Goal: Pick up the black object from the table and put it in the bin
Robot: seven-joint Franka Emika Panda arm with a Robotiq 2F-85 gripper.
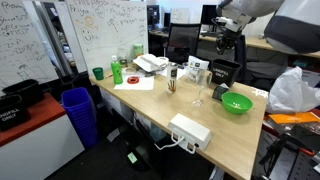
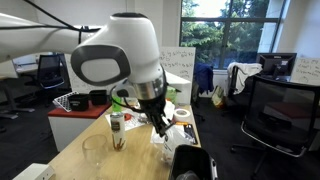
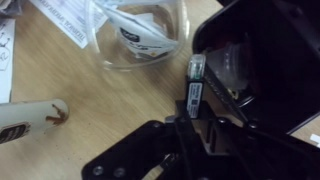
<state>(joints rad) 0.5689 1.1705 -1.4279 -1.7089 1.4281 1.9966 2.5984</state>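
I need to move my gripper to the right in the wrist view, then down, over the black bin's opening [image 2: 192,161] [image 3: 258,65], because the black object is still hanging beside the bin's rim.
In the wrist view my gripper [image 3: 190,120] is shut on the black object [image 3: 195,88], a small flat black piece with a white label that sticks out past the fingertips. It hangs over the wooden table, beside the large black boxy bin [image 3: 255,60]. In both exterior views the gripper [image 1: 224,52] [image 2: 160,127] is above the table near that bin [image 1: 222,72]. The blue ribbed bin [image 1: 76,108] stands on the floor off the table's far end, well away from the gripper.
On the table are a green bowl [image 1: 236,103], a green cup [image 1: 98,73], a white power strip [image 1: 190,131], papers, a glass [image 2: 95,152] and a small bottle [image 2: 117,130]. A clear plastic container [image 3: 140,30] lies just past the gripper.
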